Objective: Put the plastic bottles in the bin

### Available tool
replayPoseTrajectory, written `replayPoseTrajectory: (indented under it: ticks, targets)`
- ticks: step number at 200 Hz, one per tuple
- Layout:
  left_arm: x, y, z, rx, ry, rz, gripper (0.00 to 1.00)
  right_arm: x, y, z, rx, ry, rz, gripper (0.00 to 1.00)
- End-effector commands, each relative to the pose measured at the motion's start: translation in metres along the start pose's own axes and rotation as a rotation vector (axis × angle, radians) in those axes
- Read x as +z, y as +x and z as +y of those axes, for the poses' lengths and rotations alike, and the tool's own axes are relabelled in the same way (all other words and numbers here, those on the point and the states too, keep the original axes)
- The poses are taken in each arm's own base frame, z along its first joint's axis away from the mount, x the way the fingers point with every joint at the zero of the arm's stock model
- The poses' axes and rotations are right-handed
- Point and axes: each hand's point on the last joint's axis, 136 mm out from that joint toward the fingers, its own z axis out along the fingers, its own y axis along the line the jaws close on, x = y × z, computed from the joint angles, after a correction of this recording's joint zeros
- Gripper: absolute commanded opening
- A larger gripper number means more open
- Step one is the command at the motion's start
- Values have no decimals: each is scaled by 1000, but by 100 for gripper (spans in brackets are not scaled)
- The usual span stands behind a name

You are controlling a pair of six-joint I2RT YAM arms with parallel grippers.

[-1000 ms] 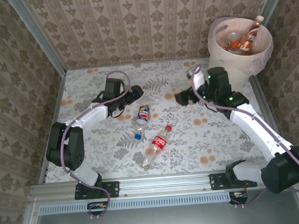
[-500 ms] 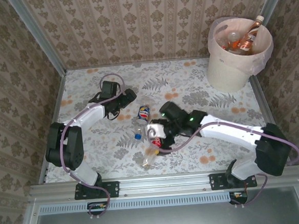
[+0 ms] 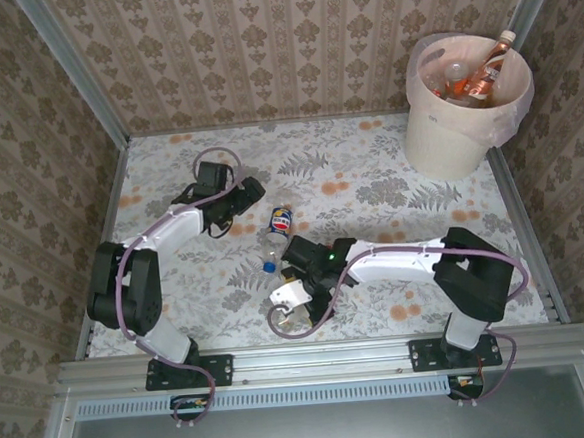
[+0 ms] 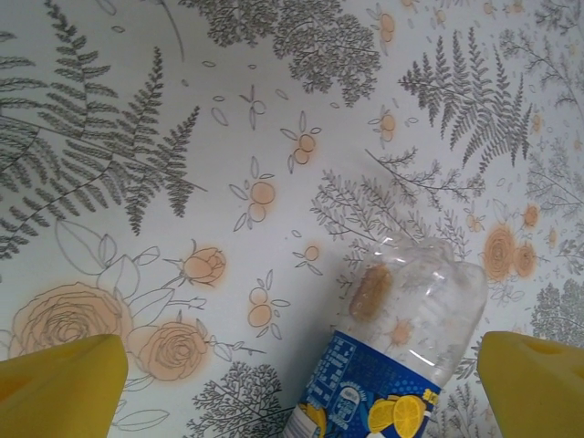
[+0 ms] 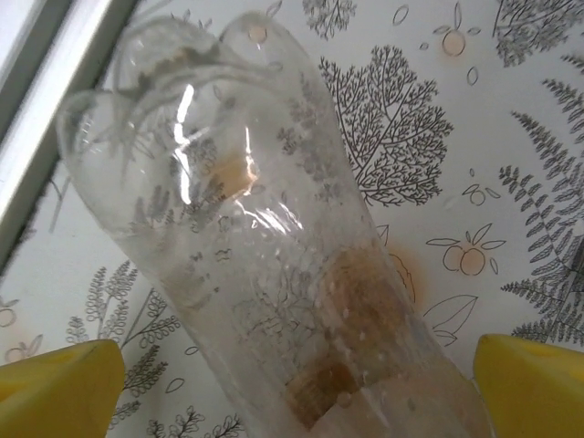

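Observation:
Next, my right gripper will lower onto the clear bottle's body, then close its yellow fingertips there.
A clear plastic bottle (image 5: 265,246) lies on the floral table with its base toward the front rail. My right gripper (image 5: 294,391) is open, a yellow fingertip (image 5: 57,388) on either side of the bottle's body. From above, the right gripper (image 3: 299,285) covers most of that bottle (image 3: 285,320). A second bottle (image 3: 278,224) with a blue label lies just behind. It lies in front of my open left gripper (image 4: 294,394), apart from the fingers, blue label (image 4: 383,383) nearest. The left gripper (image 3: 252,191) is left of it. The cream bin (image 3: 463,127) stands at the far right corner, with several bottles (image 3: 474,74) inside.
An aluminium rail (image 3: 322,355) runs along the near edge, close to the bottle under my right gripper. Patterned walls close off the back and both sides. My right arm (image 3: 395,262) stretches leftward across the front of the table.
My right arm has swung from beside the bin down and left to the red-labelled bottle near the front. The left gripper has drawn back slightly to the left.

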Motion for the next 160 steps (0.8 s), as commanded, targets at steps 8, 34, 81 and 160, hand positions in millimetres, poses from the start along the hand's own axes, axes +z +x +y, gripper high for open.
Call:
replayPoseTrajectory:
  ticks: [8,34,81,160]
  targets:
    - [-7,-1,7,-28,-19,-7,100,8,11,-19,-31,54,87,96]
    - [-6,-1,9,-31,-23,-4,100,11,33,-24,29,60,172,82]
    - [0,-1,9,-35,-26,11,100,-2,51,-24,78,95,169,59]
    - [8,-1,-2,-28,29,30,100,-75,57,-64,432,302,-98,39]
